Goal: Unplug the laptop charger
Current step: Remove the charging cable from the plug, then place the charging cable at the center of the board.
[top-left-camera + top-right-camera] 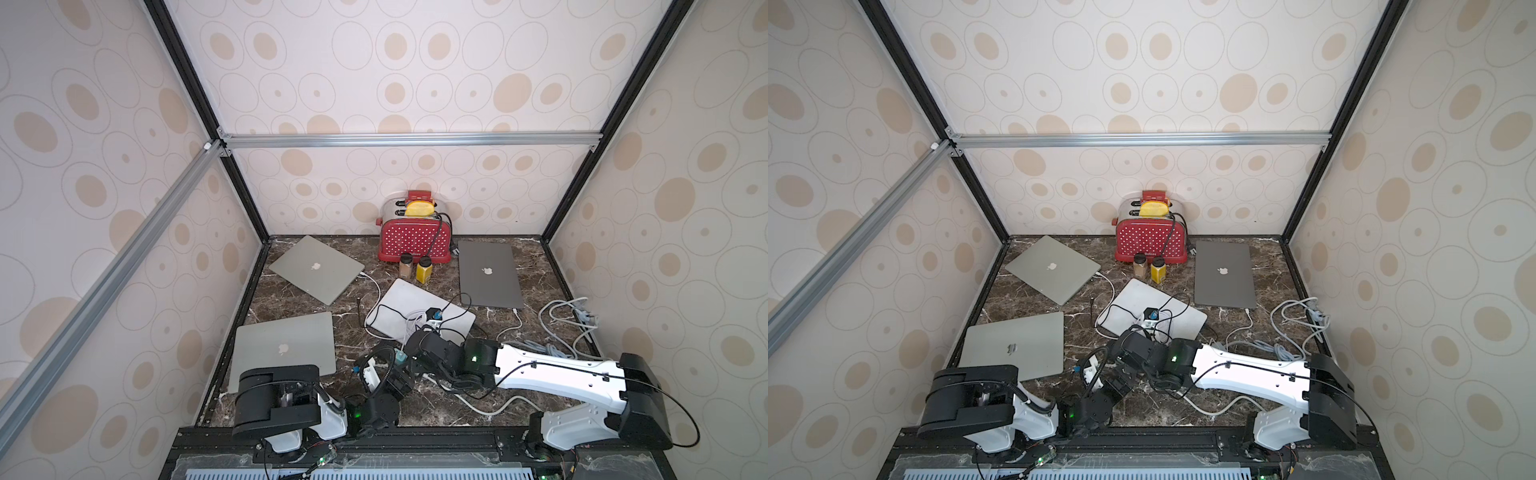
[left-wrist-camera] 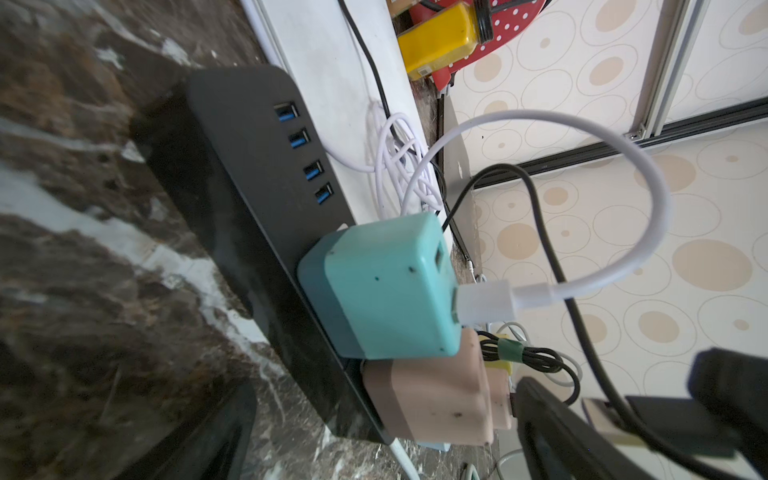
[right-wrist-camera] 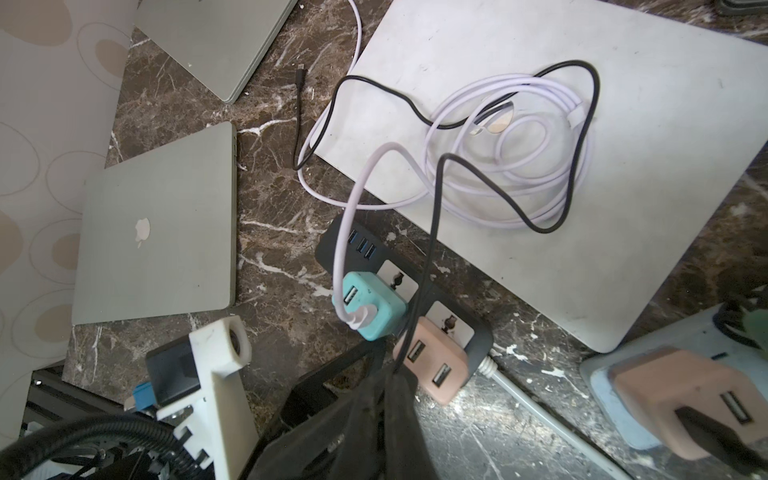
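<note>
Next, my right gripper moves outward over the white laptop to the corner by the dark grey laptop (image 1: 466, 315) and lets go of the plug, already clear of the pink charger.
A black power strip (image 2: 249, 208) lies on the marble table in front of a white laptop (image 3: 623, 145). A teal charger (image 3: 374, 307) with a white cable (image 2: 623, 137) and a pink charger (image 3: 432, 365) are plugged into it. Both USB ports of the pink charger look empty. My right gripper (image 3: 390, 374) is shut on the USB plug (image 2: 598, 415) of a black cable (image 3: 432, 232), just clear of the pink charger. My left gripper (image 2: 374, 440) is open, its fingers (image 2: 557, 432) either side of the strip and the pink charger.
Several closed laptops (image 1: 286, 349) lie around the strip. At the back stand a red toaster (image 1: 415, 243) and two jars (image 1: 424, 269). A second pink charger (image 3: 685, 399) sits on a light blue strip close by, and grey cables (image 1: 573, 320) are piled at the right.
</note>
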